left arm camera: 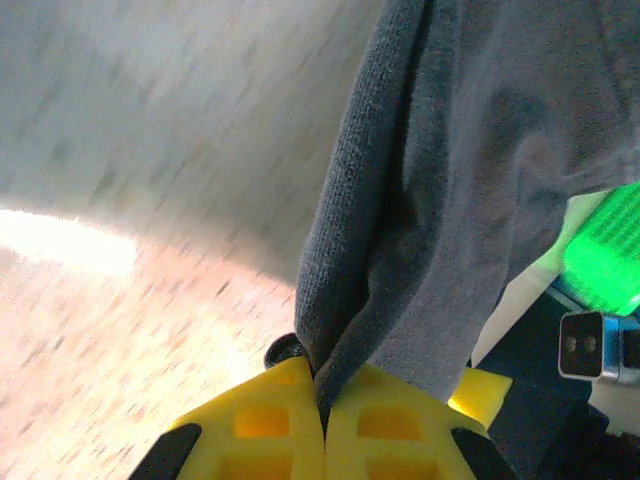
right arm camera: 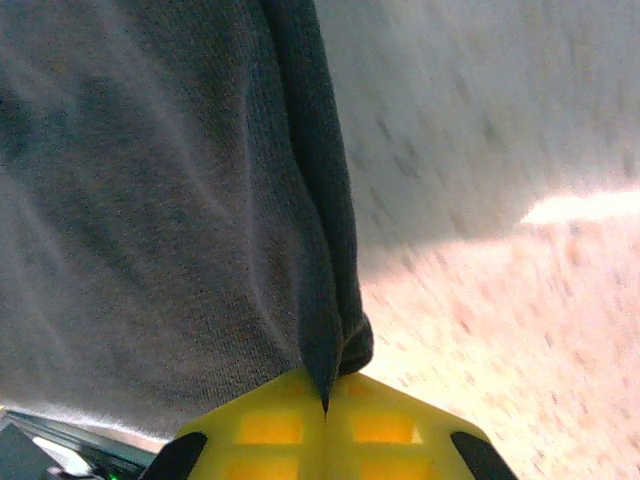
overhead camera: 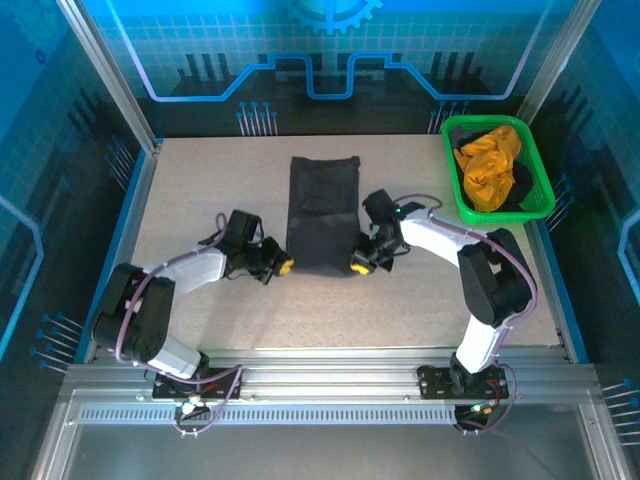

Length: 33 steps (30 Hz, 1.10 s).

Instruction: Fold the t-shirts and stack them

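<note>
My left gripper will next lift the charcoal t-shirt's edge outward over the t-shirt, then down to release at the t-shirt's far end [overhead camera: 304, 168], as the t-shirt is still long.
A dark charcoal t-shirt [overhead camera: 322, 212] lies in a long folded strip down the middle of the table. My left gripper [overhead camera: 283, 266] is at its near left corner, and its yellow fingers [left arm camera: 270, 425] are shut on the cloth's edge [left arm camera: 400, 250]. At the near right corner, my right gripper [overhead camera: 358, 267] pinches the shirt [right arm camera: 170, 200] the same way, with its yellow fingers [right arm camera: 265, 430] shut on a fold. An orange t-shirt [overhead camera: 492, 166] lies crumpled in the green basket [overhead camera: 458, 185] at the back right.
The green basket also holds some dark cloth [overhead camera: 524, 178] beside the orange shirt. Bare speckled tabletop [overhead camera: 200, 190] lies to the left of the strip and along the front [overhead camera: 330, 315]. Metal frame rails [overhead camera: 130, 215] border the table.
</note>
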Available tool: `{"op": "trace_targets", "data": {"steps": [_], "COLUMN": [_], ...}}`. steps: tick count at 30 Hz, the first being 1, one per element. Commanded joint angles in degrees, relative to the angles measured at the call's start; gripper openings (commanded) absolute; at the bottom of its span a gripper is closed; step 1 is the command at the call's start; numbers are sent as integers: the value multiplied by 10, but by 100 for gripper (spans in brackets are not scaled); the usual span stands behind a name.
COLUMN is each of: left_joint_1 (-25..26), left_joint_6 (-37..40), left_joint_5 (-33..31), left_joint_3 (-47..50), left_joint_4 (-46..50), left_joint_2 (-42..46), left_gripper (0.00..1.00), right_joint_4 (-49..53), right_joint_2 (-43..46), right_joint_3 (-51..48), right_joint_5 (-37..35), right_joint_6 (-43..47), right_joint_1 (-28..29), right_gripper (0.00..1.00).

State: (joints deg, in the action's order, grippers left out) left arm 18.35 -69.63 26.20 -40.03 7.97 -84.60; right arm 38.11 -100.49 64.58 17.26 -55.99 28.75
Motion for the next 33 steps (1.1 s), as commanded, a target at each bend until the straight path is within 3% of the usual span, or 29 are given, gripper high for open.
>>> {"op": "trace_targets", "data": {"steps": [1, 8, 14, 23, 33], "left_joint_1": [38, 76, 65, 3, -68], "left_joint_6": [10, -35, -68, -44, -6], "left_joint_5": [31, -19, -58, -70, -33], "left_joint_3": [30, 34, -11, -160, -357], "left_joint_4": [68, 134, 133, 88, 32], "left_joint_2": [71, 235, 261, 129, -129], "left_gripper": [0, 0, 0, 0, 0], "right_joint_4": [53, 127, 181, 191, 182], "right_joint_2": [62, 170, 171, 57, -185], "right_joint_3": [-47, -53, 38, 223, 502], "right_joint_5": [22, 22, 6, -8, -24], "right_joint_6": [-15, -52, -78, -76, -45], "right_joint_1": [25, 45, 31, -31, -95], "right_gripper": [0, 0, 0, 0, 0]}}
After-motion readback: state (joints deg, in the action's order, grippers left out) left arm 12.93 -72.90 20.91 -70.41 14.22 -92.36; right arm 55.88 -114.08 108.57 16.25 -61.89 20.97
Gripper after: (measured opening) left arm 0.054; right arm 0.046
